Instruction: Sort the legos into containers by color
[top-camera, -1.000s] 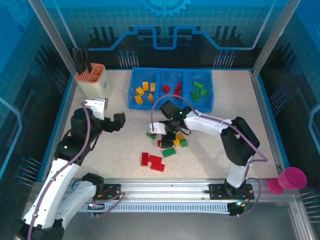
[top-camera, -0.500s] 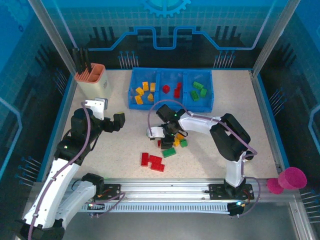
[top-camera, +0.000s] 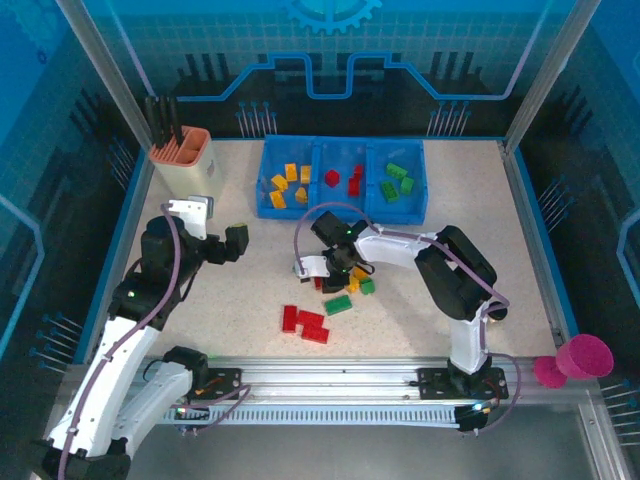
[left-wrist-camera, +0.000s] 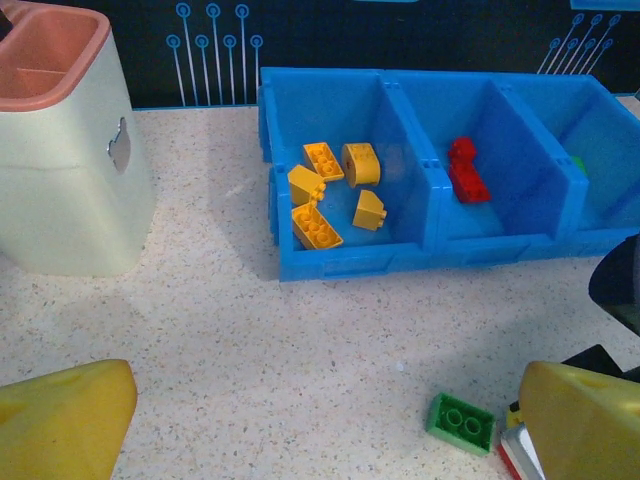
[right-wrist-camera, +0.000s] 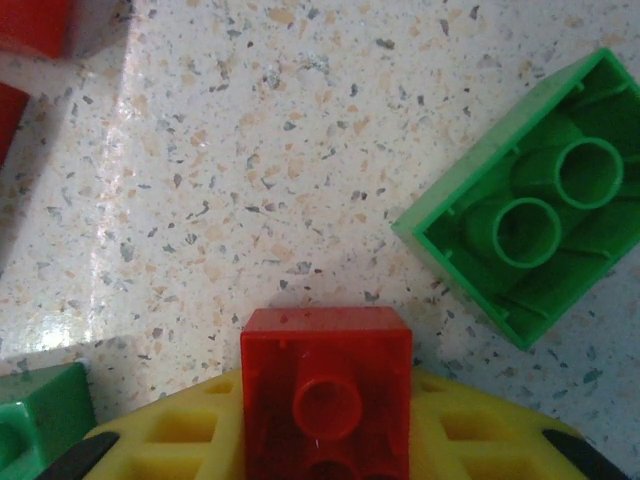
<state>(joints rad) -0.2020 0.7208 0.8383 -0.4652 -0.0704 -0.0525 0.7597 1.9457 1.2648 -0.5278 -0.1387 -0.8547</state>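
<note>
My right gripper carries the red lego up and outward over the tray's middle section (top-camera: 341, 184) next and releases it there, because red ones already lie inside.
The blue tray (top-camera: 340, 213) stands at the back with three compartments: yellow-orange legos (top-camera: 287, 185) on the left, red ones (top-camera: 344, 179) in the middle, green ones (top-camera: 396, 181) on the right. Loose legos (top-camera: 348, 290) lie mid-table, and red bricks (top-camera: 305, 322) lie nearer the front. My right gripper (top-camera: 330, 272) is down in that pile. Its yellow fingers (right-wrist-camera: 170, 440) press both sides of a red lego (right-wrist-camera: 327, 385). An upturned green lego (right-wrist-camera: 530, 235) lies beside it. My left gripper (top-camera: 232, 243) hovers open over bare table, with a green lego (left-wrist-camera: 461, 422) near its right finger.
A beige cup with an orange rim (top-camera: 182, 160) stands at the back left, close to the tray (left-wrist-camera: 350, 262). A pink cup (top-camera: 585, 355) sits off the table's front right corner. Bare tabletop lies between the left gripper and the tray.
The right gripper's jaws have closed in on the red lego, and the right arm's elbow has swung left. The left arm has not moved.
</note>
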